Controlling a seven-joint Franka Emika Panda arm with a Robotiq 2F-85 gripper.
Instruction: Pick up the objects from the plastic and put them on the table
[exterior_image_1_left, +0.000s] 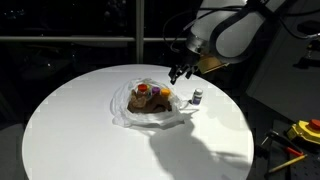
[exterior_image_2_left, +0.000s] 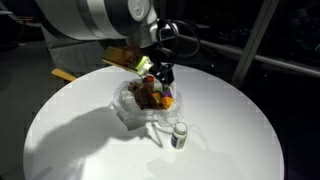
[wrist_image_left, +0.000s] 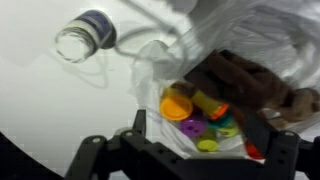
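Observation:
Next, my gripper will go down and toward the right in the wrist view onto the brown irregular piece (exterior_image_1_left: 140, 101) (wrist_image_left: 245, 80), because the fingers hang over the coloured pieces beside it.
On the round white table (exterior_image_1_left: 70, 130) lies the crumpled clear plastic (exterior_image_1_left: 150, 114) (exterior_image_2_left: 130, 112) (wrist_image_left: 150, 68). On it rests a brown irregular piece (exterior_image_1_left: 140, 101) (exterior_image_2_left: 148, 95) (wrist_image_left: 245, 80) with small coloured pieces: orange (wrist_image_left: 176, 104), purple (wrist_image_left: 193, 127), yellow-green (wrist_image_left: 208, 145) and red (wrist_image_left: 212, 100). A small grey-white jar-like figure (exterior_image_1_left: 197, 97) (exterior_image_2_left: 180, 135) (wrist_image_left: 85, 35) stands on the bare table beside the plastic. My gripper (exterior_image_1_left: 178, 72) (exterior_image_2_left: 160, 72) (wrist_image_left: 198, 135) hangs just above the pile's edge. Its fingers stand wide apart either side of the coloured pieces, open and holding nothing.
A yellow tool with red parts (exterior_image_1_left: 305, 130) lies off the table's edge in an exterior view. A tan cardboard-like piece (exterior_image_2_left: 122, 55) sits on the arm's wrist. Dark windows and rails surround the table.

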